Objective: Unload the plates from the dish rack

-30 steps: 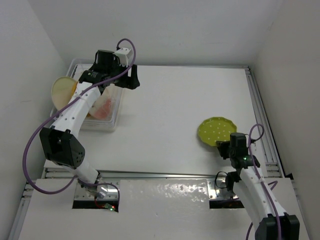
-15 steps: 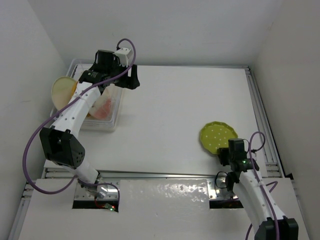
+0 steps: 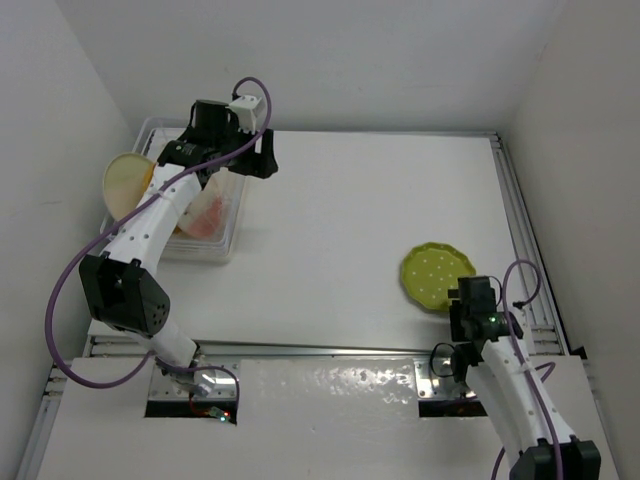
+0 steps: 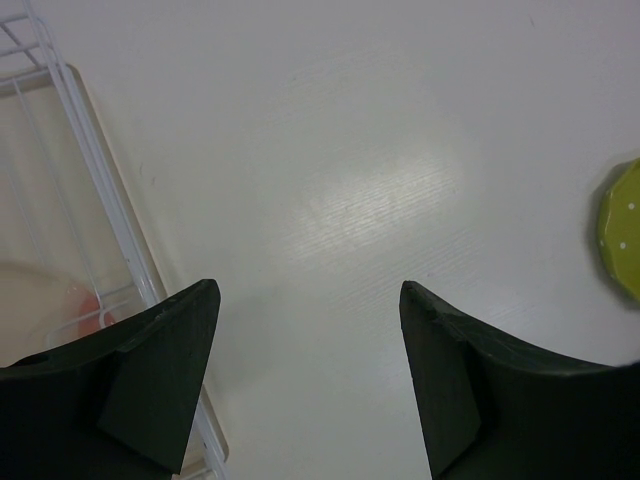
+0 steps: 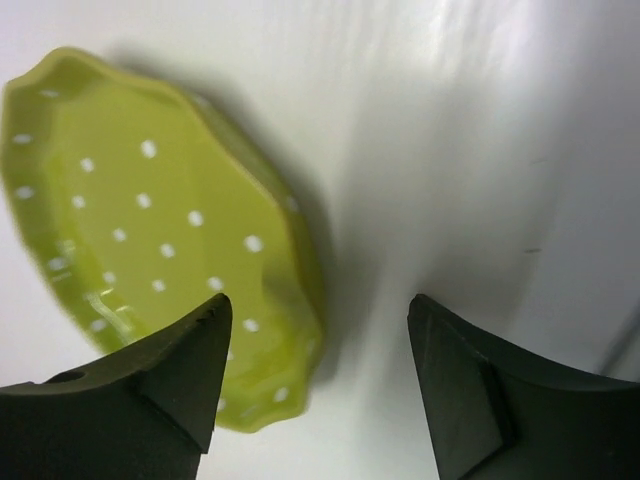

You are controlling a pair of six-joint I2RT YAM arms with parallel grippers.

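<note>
My left gripper moves to the left in the top view and down onto the rim of the white plate (image 3: 204,207) (image 4: 40,305) next, which stands in the rack there.
The green scalloped plate with white dots (image 3: 437,276) lies flat on the table at the right. It also shows in the right wrist view (image 5: 150,220). My right gripper (image 3: 470,300) is open and empty just near of it, its jaws (image 5: 318,300) straddling the plate's near rim without touching. The clear dish rack (image 3: 205,258) stands at the far left. It holds a cream plate (image 3: 125,180) leaning out at the left and a white plate with pink-orange colour (image 3: 208,215). My left gripper (image 3: 262,160) is open and empty above bare table, just right of the rack's rim (image 4: 100,170).
Metal rails run along the table's right edge (image 3: 520,230) and near edge (image 3: 300,350). White walls close in on the left, far and right sides. The left arm (image 3: 150,225) reaches over the rack.
The green plate has shifted slightly nearer and now lies flat. My right gripper has drawn back from it towards the near edge. The left arm has not moved.
</note>
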